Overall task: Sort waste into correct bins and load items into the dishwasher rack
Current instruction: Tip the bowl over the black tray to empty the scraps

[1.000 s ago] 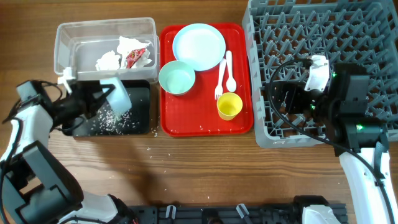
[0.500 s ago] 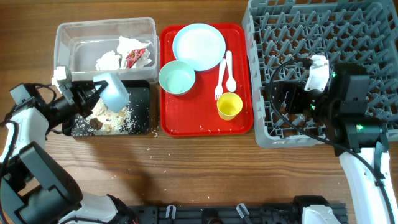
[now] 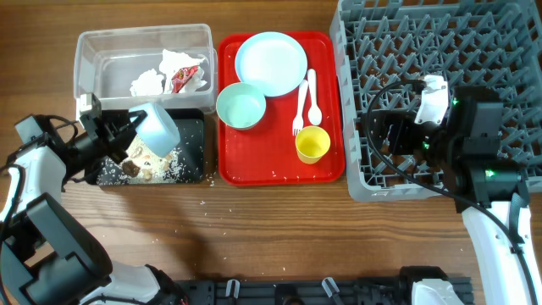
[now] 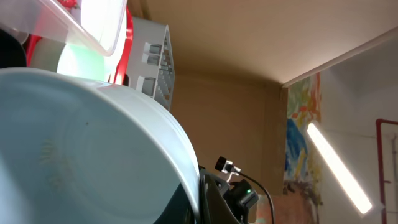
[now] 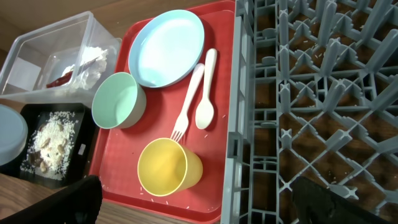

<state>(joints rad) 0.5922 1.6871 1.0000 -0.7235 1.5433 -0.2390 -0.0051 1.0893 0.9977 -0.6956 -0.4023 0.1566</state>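
My left gripper needs to swing across and down next, level the bowl and release it, as the red tray's bare near corner (image 3: 256,156) is to its right in the overhead view.
My left gripper (image 3: 127,129) is shut on the rim of a pale blue bowl (image 3: 157,125) and holds it tilted over the black tray (image 3: 195,129). The bowl fills the lower left of the left wrist view (image 4: 87,143). Brown scraps and rice (image 3: 151,163) lie in the tray. Tissue (image 3: 148,82) and the red-and-white wrapper (image 3: 182,79) lie in the clear tub (image 3: 88,59). The plate (image 3: 271,63), second bowl (image 3: 241,106), yellow cup (image 3: 312,144), fork (image 3: 300,108) and spoon (image 3: 312,97) sit on the red tray (image 3: 279,171). My right gripper (image 3: 385,135) is open and empty over the grey rack (image 3: 440,38).
Rice crumbs lie on the wood in front of the black tray (image 3: 203,203) and on the red tray's front edge. The right wrist view shows the yellow cup (image 5: 169,167), the rack's left wall (image 5: 233,137) and the black tray with scraps (image 5: 53,140).
The left gripper has shifted the bowl up and back from the black tray. The scraps and most of the rice, earlier not in the tray, now lie there, tipped from the bowl. The right arm has not moved.
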